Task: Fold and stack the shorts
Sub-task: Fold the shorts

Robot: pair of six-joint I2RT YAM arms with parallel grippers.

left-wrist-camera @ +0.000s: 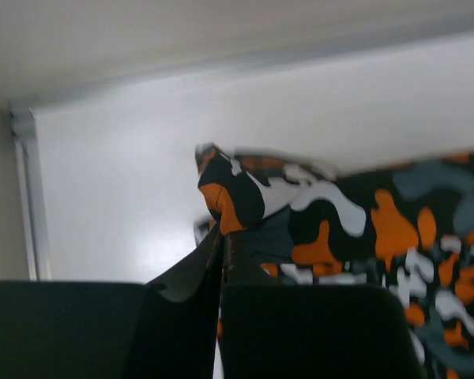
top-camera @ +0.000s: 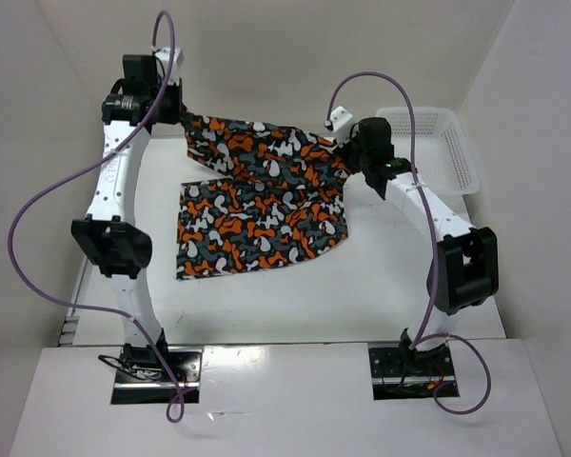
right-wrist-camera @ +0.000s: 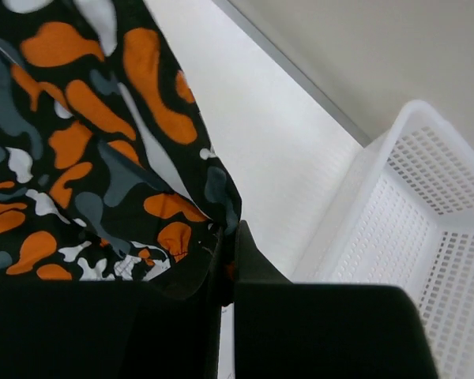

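The right gripper moves back and down toward the table next and releases the held edge of the shorts, since their near part already lies flat.
The camouflage shorts (top-camera: 262, 195) in orange, white, grey and black are held up by their far edge, stretched between both grippers, and the near part lies on the white table. My left gripper (top-camera: 178, 116) is shut on the far left corner of the shorts (left-wrist-camera: 237, 197). My right gripper (top-camera: 347, 143) is shut on the far right corner of the shorts (right-wrist-camera: 142, 197). In each wrist view the cloth is pinched between the closed fingers.
A white plastic mesh basket (top-camera: 438, 148) stands at the far right of the table, just right of my right gripper; it also shows in the right wrist view (right-wrist-camera: 411, 229). White walls enclose the table at the back and sides.
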